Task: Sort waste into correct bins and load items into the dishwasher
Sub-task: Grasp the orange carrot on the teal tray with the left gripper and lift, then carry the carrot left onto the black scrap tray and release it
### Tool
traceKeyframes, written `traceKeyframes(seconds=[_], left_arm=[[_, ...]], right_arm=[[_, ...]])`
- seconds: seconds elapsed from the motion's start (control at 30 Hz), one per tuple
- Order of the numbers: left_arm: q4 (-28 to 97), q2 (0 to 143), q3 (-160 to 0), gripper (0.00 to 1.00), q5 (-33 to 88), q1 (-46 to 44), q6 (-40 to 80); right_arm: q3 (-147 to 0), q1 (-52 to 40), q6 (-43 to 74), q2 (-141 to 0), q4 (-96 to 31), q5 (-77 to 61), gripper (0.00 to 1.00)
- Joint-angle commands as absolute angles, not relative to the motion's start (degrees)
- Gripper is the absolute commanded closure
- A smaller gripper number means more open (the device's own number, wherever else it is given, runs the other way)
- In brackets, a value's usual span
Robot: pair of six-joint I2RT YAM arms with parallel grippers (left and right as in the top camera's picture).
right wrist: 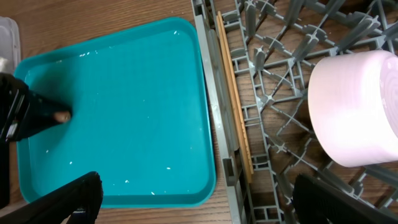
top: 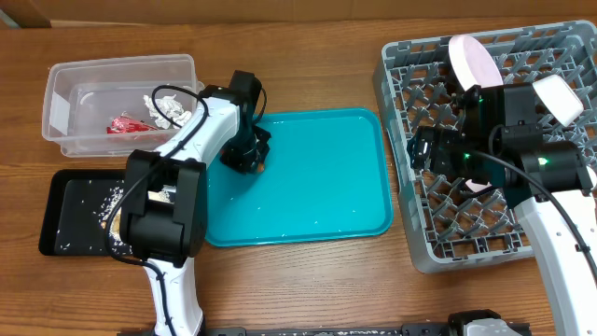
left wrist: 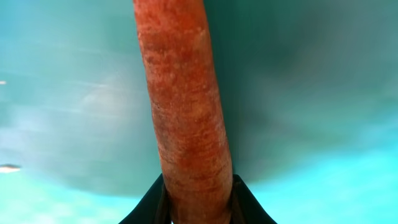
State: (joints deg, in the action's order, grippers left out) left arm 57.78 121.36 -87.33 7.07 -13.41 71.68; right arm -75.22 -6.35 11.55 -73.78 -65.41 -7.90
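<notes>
The black tray of beige scraps lies to my left gripper's left in the overhead view, so it will next lift the carrot across, lower and release it.
My left gripper (top: 254,154) is down on the left part of the teal tray (top: 317,196), shut on the orange carrot piece (left wrist: 186,112), which fills the left wrist view between the black jaws. The carrot's tip also shows in the right wrist view (right wrist: 62,115). My right gripper (right wrist: 199,202) is open and empty over the left edge of the grey dish rack (top: 401,75). The chopsticks (right wrist: 233,93) lie in the rack along that edge. A pink plate (top: 474,61), a white cup (top: 560,93) and a pink cup (right wrist: 354,109) are in the rack.
The clear tub (top: 65,93) at the back left holds white tissue (top: 168,105) and the red wrapper (top: 126,124). The black tray (top: 61,215) in front of it holds beige scraps (top: 112,198). A few crumbs dot the teal tray.
</notes>
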Motion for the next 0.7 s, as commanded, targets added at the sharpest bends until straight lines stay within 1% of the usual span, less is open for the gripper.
traceKeyframes(seconds=[0.0,0.1,0.13,0.2,0.4,0.67], left_arm=[[61.3,123.0,-86.74,0.84,6.02,-12.71,65.25],[64.75,123.0,-86.74,0.87,5.37,-12.73,59.18],[65.65,123.0,-86.74,0.96,5.02,-12.73,57.17],[67.37,122.87,-86.74,0.96,3.64,-12.73,54.89],[71.59,119.92,-86.74,0.96,-2.15,-12.75,54.37],[78.41,108.2,-86.72,0.95,-11.66,-12.75,54.33]], right_arm=[[-76.09,-5.91,10.66,-73.67,-65.06,-7.7,0.0],[-76.09,-5.91,10.66,-73.67,-65.06,-7.7,0.0],[-76.09,-5.91,10.66,-73.67,-65.06,-7.7,0.0],[-76.09,-5.91,10.66,-73.67,-65.08,-7.7,0.0],[-76.09,-5.91,10.66,-73.67,-65.12,-7.7,0.0],[-76.09,-5.91,10.66,-73.67,-65.1,-7.53,0.0]])
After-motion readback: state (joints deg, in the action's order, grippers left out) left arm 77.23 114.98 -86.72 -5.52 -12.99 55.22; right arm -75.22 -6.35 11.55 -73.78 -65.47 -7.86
